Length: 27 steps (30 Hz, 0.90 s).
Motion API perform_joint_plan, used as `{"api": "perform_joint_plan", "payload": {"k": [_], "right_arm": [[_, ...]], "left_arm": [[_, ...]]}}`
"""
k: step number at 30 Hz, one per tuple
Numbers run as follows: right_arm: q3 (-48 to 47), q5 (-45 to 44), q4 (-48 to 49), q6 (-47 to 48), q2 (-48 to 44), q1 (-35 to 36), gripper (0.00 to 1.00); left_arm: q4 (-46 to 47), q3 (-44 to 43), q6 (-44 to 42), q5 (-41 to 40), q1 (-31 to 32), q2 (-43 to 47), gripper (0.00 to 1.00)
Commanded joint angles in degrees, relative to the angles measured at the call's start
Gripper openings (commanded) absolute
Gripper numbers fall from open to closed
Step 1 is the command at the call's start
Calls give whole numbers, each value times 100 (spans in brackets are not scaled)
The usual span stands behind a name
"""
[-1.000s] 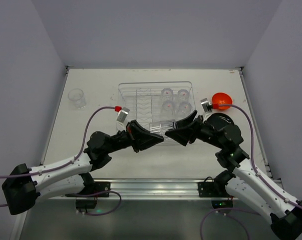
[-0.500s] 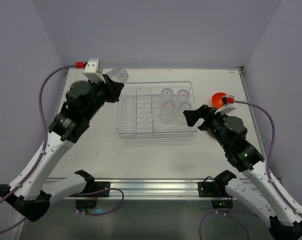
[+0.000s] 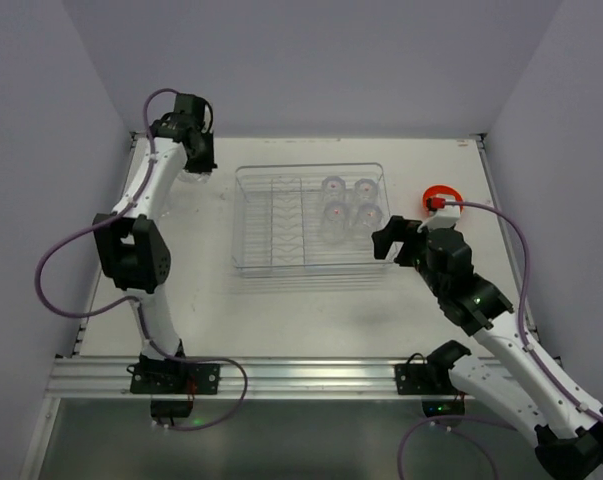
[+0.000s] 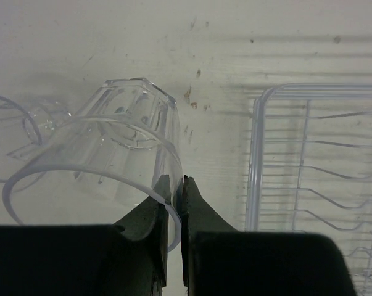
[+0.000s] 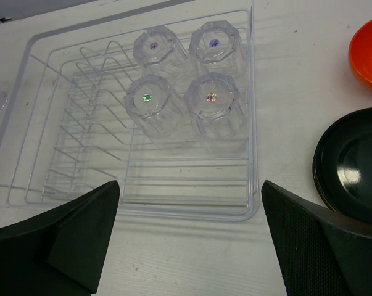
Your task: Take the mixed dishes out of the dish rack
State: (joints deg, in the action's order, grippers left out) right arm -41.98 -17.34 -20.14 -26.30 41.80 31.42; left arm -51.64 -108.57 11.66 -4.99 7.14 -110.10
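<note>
The cup in my left gripper should come down with its base on the empty spot between the other clear cup and the rack [image 3: 281, 222].
The clear dish rack [image 3: 281, 222] lies mid-table and holds several upturned clear cups [image 3: 336, 212] in its right half; they also show in the right wrist view [image 5: 210, 111]. My left gripper [image 3: 189, 172] is at the back left, left of the rack. It is shut on the rim of a clear cup [image 4: 121, 142], which is tilted low over the table beside another clear cup [image 4: 31, 126]. My right gripper [image 5: 189, 185] is open and empty just off the rack's near right corner [image 5: 250, 206]. An orange bowl [image 5: 369, 49] and stacked black plates [image 5: 352, 163] sit right of the rack.
The rack's left half has bare ribbed slots [image 5: 87, 135]. The rack's wall [image 4: 255, 172] is just right of the held cup. Grey walls close in the table at the back and sides. The orange bowl [image 3: 443, 194] is near the right edge.
My left arm swung from the rack's near edge to the back left with a clear cup, then lowered it toward the table. My right gripper drew back to the rack's near right corner.
</note>
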Motion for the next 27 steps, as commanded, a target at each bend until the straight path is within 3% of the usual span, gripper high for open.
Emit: {"api": "perform_joint_plan", "payload": {"k": [1,6,21,27], "right_arm": [[67,-103,212,108,-146,-22,99],[172,82,318,108,-181,-22,99],[366,293,494,143,-471,-22,99],[366,319,502,143,-471,-22,99]], "left_arm": [[-883,-900,-428,-169,-19,-475,0],[-1234,-1517,-498,-160,-63,-1223,0],[-1191,-1272,-577,298,-309,-1918,5],[-1199,-1289,-586,323,-353,-1997,14]]}}
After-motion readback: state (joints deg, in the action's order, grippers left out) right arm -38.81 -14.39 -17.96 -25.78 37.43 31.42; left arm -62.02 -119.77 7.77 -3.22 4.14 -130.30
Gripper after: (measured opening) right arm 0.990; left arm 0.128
